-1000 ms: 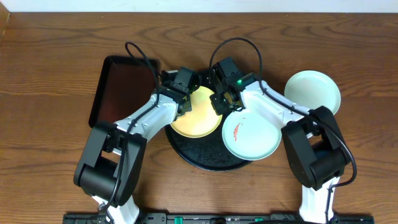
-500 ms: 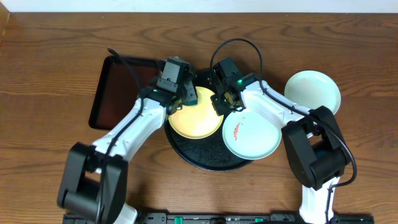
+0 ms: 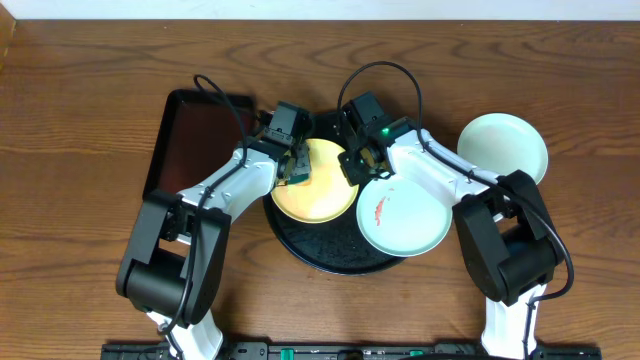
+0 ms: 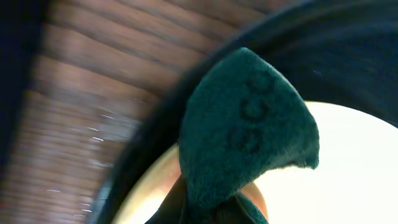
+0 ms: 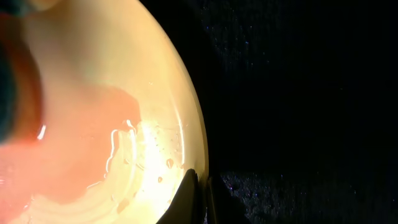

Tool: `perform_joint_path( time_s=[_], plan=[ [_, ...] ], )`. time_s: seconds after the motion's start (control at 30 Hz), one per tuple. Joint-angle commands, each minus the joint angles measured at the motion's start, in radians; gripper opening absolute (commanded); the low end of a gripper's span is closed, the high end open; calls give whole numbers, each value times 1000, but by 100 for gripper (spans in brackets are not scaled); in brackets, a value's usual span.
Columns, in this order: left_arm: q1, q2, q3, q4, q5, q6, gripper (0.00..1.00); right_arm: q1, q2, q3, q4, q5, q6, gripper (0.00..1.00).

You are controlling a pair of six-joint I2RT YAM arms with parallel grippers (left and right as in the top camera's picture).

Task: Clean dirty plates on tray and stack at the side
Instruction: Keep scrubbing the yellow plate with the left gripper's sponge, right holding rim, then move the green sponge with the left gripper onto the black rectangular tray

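Observation:
The dark rectangular tray (image 3: 200, 142) (image 4: 17, 62) lies open, so the left gripper should next rise off the yellow plate and then lower the sponge to that tray.
The yellow plate (image 3: 322, 185) lies on the round black tray (image 3: 330, 255). My left gripper (image 3: 296, 166) is shut on the teal sponge (image 3: 299, 176) and presses it on the plate's left edge. In the left wrist view the sponge (image 4: 249, 137) covers the yellow plate's (image 4: 342, 180) rim. My right gripper (image 3: 355, 166) is shut on the yellow plate's right rim. In the right wrist view its fingers (image 5: 202, 190) pinch the rim, and the plate (image 5: 149, 112) carries a wet red-orange smear. A pale plate with a red smear (image 3: 403, 218) overlaps the tray's right side. Another pale plate (image 3: 503, 148) lies on the table at the right.
A dark rectangular tray (image 3: 195, 140) lies at the left behind my left arm. The black tray's wet surface (image 5: 298, 93) fills the right of the right wrist view. Wooden table (image 4: 81, 93) shows beyond the tray's rim.
My left gripper has moved the sponge a short way at the yellow plate's left edge. The right gripper and the plates have not moved.

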Motion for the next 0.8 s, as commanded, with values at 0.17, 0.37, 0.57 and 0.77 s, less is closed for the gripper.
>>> perform_joint_path(
  time_s=[0.17,0.37,0.57,0.77],
  plan=[
    [64,-80,-15,23,-459,111,7,-8,10,-5,-33,61,-32,1],
    [82,-254,-15,60,-453,126,7,-8,10,-5,-33,61,-32,1],
    [251,-354,-15,41,-7,127,8,-8,-2,-4,6,-42,-31,1],
    [426,-272,-16,-27,146,127,8,-5,-55,-4,50,-43,-13,1]
  ],
)
